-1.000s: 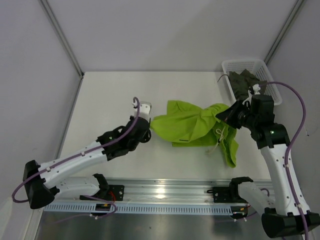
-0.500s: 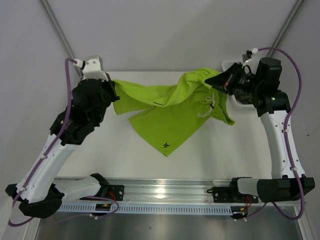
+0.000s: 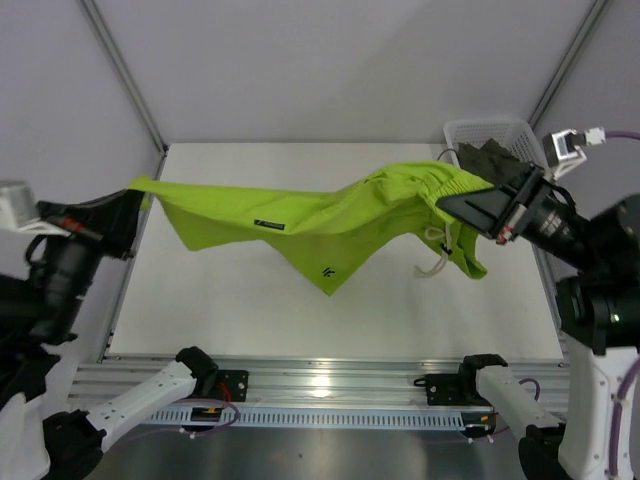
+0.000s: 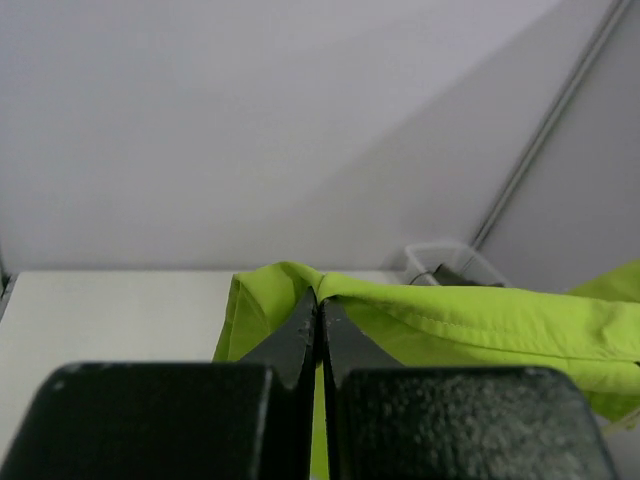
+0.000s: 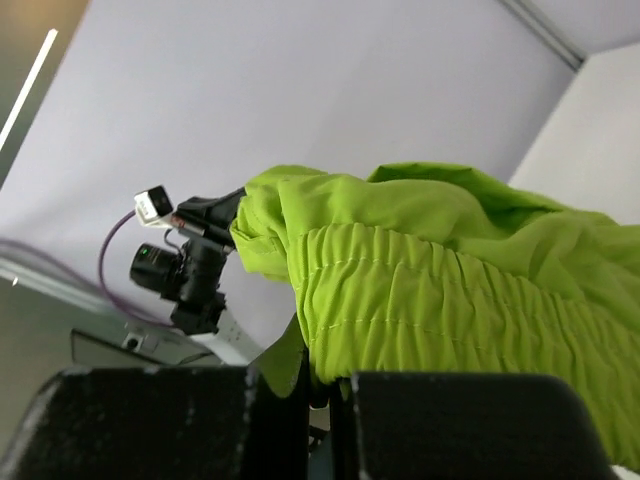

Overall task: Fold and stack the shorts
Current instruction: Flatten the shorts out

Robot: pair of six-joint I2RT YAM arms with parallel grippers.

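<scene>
My right gripper will go down and outward next. It will lay the gathered waistband of the lime green shorts [image 3: 320,215] on the table toward its far edge, beside the basket.
The lime green shorts [image 3: 320,215] hang stretched in the air above the white table [image 3: 220,320], held at both ends. My left gripper [image 3: 138,194] is shut on a hem corner at the far left; in the left wrist view the closed tips [image 4: 320,300] pinch the green cloth [image 4: 470,325]. My right gripper [image 3: 448,203] is shut on the gathered waistband at the right, seen as ribbed green fabric [image 5: 450,300] above the jaws [image 5: 325,385]. A white drawstring [image 3: 437,262] dangles below. The dark olive-grey shorts [image 3: 490,165] lie in the basket.
A white mesh basket [image 3: 470,130] stands at the table's back right corner. Grey walls with metal frame posts [image 3: 125,75] enclose the table on three sides. A metal rail [image 3: 330,385] with both arm bases runs along the near edge.
Both arms rose and spread far apart, lifting the lime green shorts off the table and pulling them out into a wide stretched span.
</scene>
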